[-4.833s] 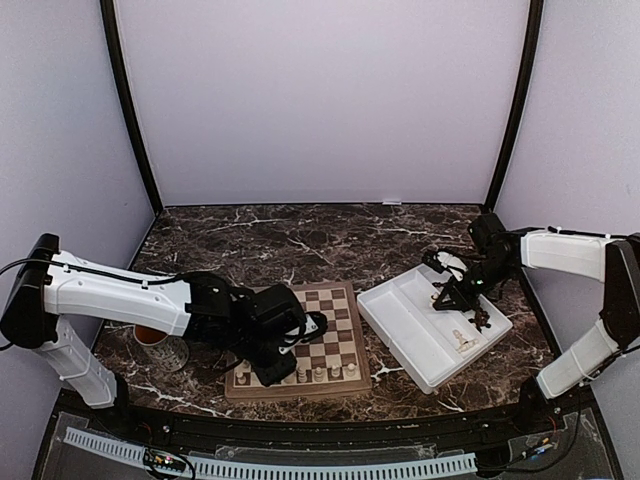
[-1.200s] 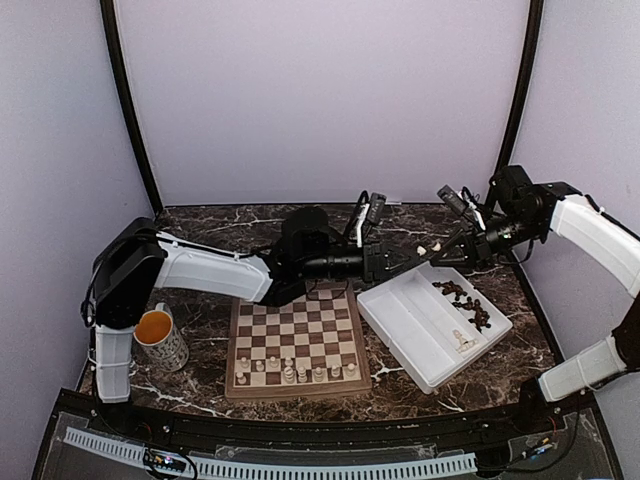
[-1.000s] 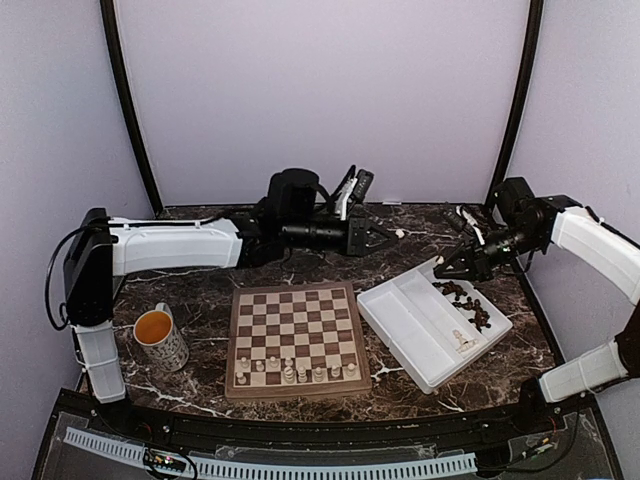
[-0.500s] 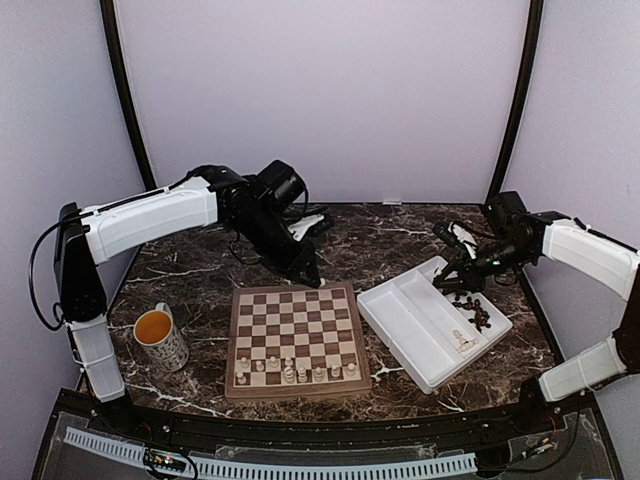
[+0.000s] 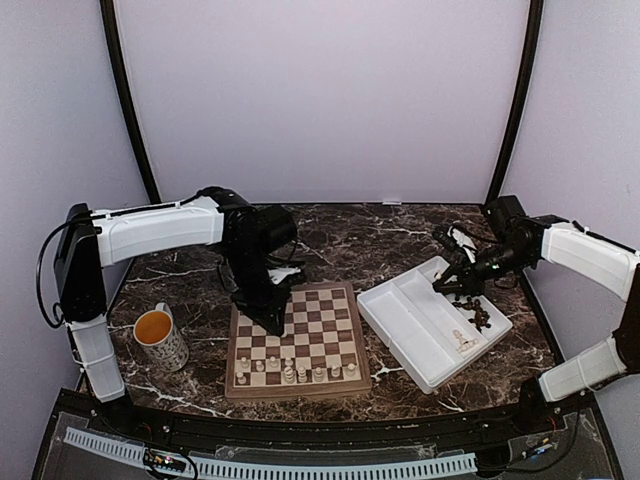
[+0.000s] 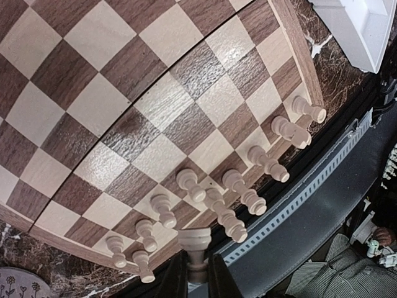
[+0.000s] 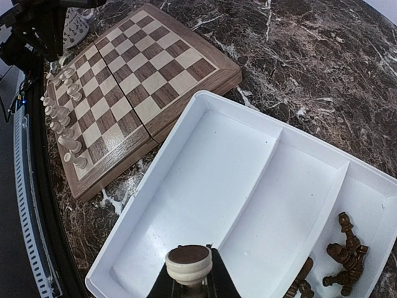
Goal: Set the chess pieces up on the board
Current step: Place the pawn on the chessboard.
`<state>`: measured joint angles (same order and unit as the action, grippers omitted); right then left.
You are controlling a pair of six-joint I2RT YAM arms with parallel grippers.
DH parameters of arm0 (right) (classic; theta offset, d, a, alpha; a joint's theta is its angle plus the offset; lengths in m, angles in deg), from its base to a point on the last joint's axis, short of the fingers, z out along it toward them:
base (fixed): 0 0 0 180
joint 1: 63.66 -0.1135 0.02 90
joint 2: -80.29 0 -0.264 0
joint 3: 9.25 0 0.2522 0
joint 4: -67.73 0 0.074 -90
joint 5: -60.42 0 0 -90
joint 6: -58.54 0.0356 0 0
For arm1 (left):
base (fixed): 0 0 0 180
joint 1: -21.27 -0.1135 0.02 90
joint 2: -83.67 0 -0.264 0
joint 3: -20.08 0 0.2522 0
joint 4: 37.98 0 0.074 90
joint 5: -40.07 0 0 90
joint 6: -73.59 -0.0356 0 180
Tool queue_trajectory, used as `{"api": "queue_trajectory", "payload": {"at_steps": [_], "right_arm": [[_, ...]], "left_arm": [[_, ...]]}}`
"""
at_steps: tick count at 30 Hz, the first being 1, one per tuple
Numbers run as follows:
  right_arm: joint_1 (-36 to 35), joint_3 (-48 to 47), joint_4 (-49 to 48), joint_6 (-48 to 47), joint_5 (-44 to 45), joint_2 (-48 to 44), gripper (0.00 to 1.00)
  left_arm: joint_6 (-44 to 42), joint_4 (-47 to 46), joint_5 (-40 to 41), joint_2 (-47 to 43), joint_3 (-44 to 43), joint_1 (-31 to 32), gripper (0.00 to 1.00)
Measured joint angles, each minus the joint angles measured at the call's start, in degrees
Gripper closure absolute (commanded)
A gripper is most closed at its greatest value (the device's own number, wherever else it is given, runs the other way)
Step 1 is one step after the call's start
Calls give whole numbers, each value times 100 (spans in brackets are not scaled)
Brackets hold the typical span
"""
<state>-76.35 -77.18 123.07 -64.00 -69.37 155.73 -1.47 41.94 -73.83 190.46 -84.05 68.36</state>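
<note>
My left gripper shifts to the right in the top view and down onto the square (image 5: 304, 363) (image 6: 208, 151) diagonally beyond the farther cream row's end next, since it stands empty.
The board (image 5: 322, 318) lies at the table's front centre, with several cream pieces (image 5: 290, 372) in its two near rows. My left gripper (image 5: 271, 318) hangs over the board's left side, shut on a cream piece (image 6: 196, 243). The left wrist view shows the board (image 6: 124, 93) and its standing cream pieces (image 6: 248, 197) below. My right gripper (image 5: 446, 284) is over the white tray's far end, shut on a cream piece (image 7: 189, 263). Several dark pieces (image 5: 470, 306) lie in the tray's right compartment; they also show in the right wrist view (image 7: 344, 254). One cream piece (image 5: 463, 341) lies in the middle compartment.
The white compartmented tray (image 5: 392, 322) sits right of the board; its large left compartment holds nothing. A mug of orange liquid (image 5: 160, 338) stands left of the board. Black frame posts rise at the back corners.
My left arm swung from near the tray at the back, round and down to the board's left side, carrying a cream piece. My right gripper dropped slightly over the tray's far end.
</note>
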Motion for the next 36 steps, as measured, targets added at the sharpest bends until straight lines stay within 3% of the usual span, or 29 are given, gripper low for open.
{"api": "queue_trajectory", "payload": {"at_steps": [10,25,29,31,36], "right_arm": [[0,15,-4,-52,-26,0,91],[0,85,0,-155,-68,-15,91],[0,87,2,-179,-74,-15,91],[0,87,4,-195,-76,-15,91],[0,87,4,-210,-96,-15,91]], "left_arm": [[63,83,-332,758,-584,245,100],[127,136,-201,1773,-1130,317,96],[133,160,-216,1825,-1167,317,86],[136,160,-205,1840,-1202,317,74],[133,170,-70,1906,-1443,317,65]]}}
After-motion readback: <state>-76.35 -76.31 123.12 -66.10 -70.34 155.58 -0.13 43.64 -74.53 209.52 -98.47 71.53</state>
